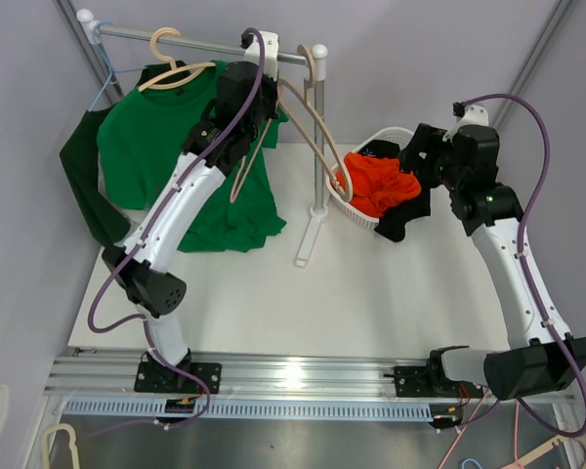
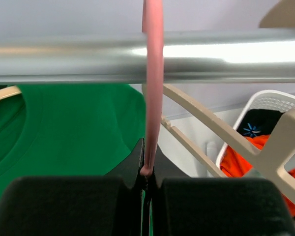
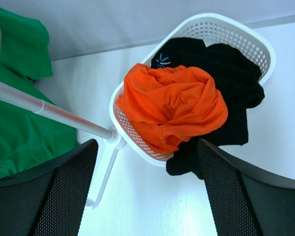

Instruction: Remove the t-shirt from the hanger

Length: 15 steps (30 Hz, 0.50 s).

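Note:
I need to move my left gripper along the bar next, toward the bare beige hanger by the white post, and let go of the pink hook, because the hook is already over the bar.
A green t-shirt hangs on a beige hanger at the left of the rail. My left gripper is up by the rail, shut on the pink hook of a bare hanger, and the hook runs up across the rail. An orange t-shirt lies bunched in the white basket. High above that basket, my right gripper is open and holds nothing.
A dark green garment hangs behind the green one on a blue hanger. A black garment spills over the basket's near rim. The rack's white post stands between the arms, its foot on the table.

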Motion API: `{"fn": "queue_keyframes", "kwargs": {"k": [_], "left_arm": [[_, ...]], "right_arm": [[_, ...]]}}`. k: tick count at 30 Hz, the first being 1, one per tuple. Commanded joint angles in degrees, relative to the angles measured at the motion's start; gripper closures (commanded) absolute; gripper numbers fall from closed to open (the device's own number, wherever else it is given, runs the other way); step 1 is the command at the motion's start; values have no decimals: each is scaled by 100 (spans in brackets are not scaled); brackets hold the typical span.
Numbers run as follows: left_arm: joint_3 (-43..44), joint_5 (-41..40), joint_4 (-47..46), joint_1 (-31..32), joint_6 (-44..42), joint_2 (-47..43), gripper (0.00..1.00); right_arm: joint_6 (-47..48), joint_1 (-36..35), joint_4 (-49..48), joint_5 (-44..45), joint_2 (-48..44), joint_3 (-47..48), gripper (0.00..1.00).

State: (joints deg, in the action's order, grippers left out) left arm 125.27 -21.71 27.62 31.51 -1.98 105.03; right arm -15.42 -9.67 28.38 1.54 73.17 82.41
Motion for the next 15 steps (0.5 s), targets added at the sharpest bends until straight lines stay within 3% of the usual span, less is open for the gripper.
{"fn": "queue_keyframes", "kwargs": {"k": [1,6,10,15], "left_arm": [[102,-605,-555,48,-154,-45,99],[471,-553,-117,110,74,97,99],[296,-851,-125,154,66,-97,99],[534,-71,743,154,776,-149,99]], "right_arm": [[-5,0,-79,-13,-48,-102,13],[-22,-8,-175,4,-118,-313,13],[-92,-8,-254,-84,-118,-410,13],[-137,-8,-280,-84,-83,-436,13]]}}
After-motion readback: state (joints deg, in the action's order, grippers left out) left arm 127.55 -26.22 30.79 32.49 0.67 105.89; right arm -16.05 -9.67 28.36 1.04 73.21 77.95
